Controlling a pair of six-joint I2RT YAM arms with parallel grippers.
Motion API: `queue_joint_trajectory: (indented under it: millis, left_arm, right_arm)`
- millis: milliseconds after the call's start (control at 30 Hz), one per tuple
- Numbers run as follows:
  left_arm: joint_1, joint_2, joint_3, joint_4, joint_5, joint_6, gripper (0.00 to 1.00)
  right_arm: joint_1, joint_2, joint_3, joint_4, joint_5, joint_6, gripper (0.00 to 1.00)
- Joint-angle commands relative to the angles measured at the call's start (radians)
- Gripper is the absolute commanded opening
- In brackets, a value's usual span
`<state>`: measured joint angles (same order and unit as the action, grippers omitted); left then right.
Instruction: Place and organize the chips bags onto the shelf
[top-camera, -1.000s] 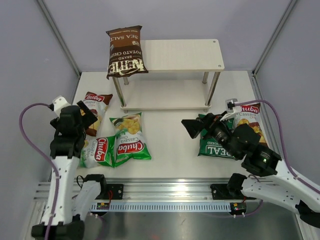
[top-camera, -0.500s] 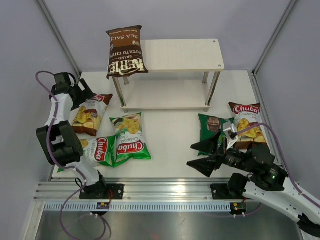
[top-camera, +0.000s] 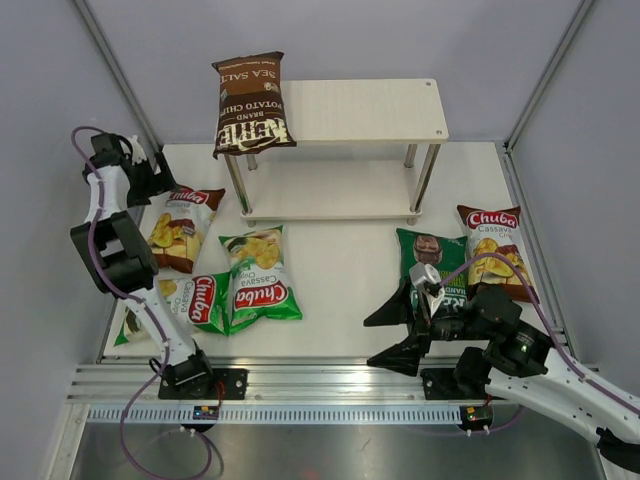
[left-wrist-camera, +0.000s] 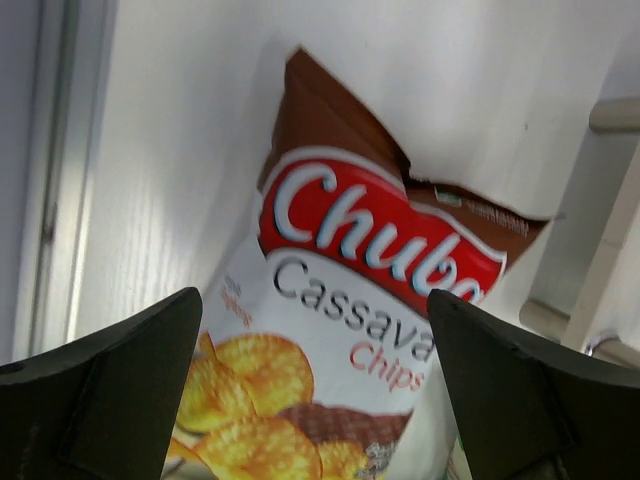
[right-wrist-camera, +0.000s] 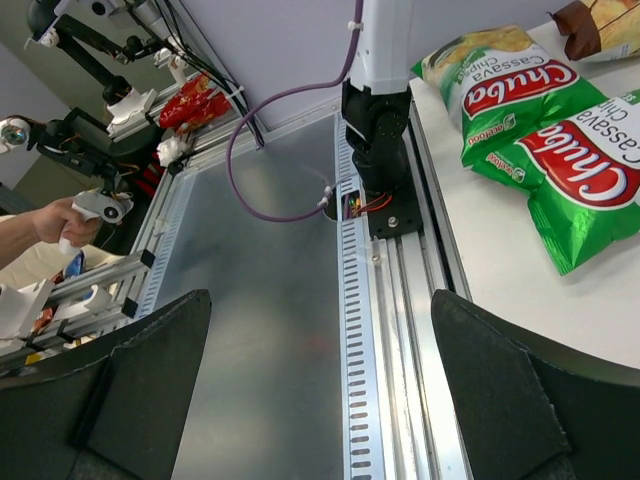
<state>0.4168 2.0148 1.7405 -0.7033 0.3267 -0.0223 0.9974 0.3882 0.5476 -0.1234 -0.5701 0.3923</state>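
The open fingers already frame the bag, so my left gripper moves down onto the red label of the Chuba Cassava bag below it next and pinches.
The dark brown Kettle bag lies on the left end of the shelf's top board and overhangs its front. A white-brown Chuba Cassava bag lies at the left. My left gripper hovers open just above its top end, and the bag fills the left wrist view between the fingers. Two light green Chuba bags lie front left. The dark green REAL bag and the second white-brown Chuba bag lie at the right. My right gripper is open and empty, left of the REAL bag.
The shelf's lower board holds nothing. The right wrist view looks past the table's front edge at the slotted metal rail and the left arm's base. The two green bags show at its upper right. Grey walls close in both sides.
My left gripper has moved well back and down, over the top end of the white-brown bag. My right gripper has swung lower and left, toward the table's front edge.
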Motion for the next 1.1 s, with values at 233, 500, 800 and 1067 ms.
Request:
queue_joint_trajectory:
  millis: [233,500,800,1067]
  left_arm:
    - [0.008,0.252,0.26,-0.16,0.083,0.03,0.99]
    - [0.01,0.299,0.208,-0.127,0.31,-0.013,0.96]
    - [0.008,0.15,0.002,0.171,0.278,-0.232,0.31]
    - [0.007,-0.032,-0.136,0.35,0.111,-0.384,0.0]
  right_arm:
    - [0.0,0.028,-0.02,0.113,-0.129,-0.021,1.0]
    - [-0.002,0.04,-0.023,0.16,-0.185,-0.012,0.99]
    - [-0.002,0.014,-0.011,0.128,-0.143,-0.02,0.99]
    - [-0.002,0.02,0.0,0.09,-0.105,-0.026,0.99]
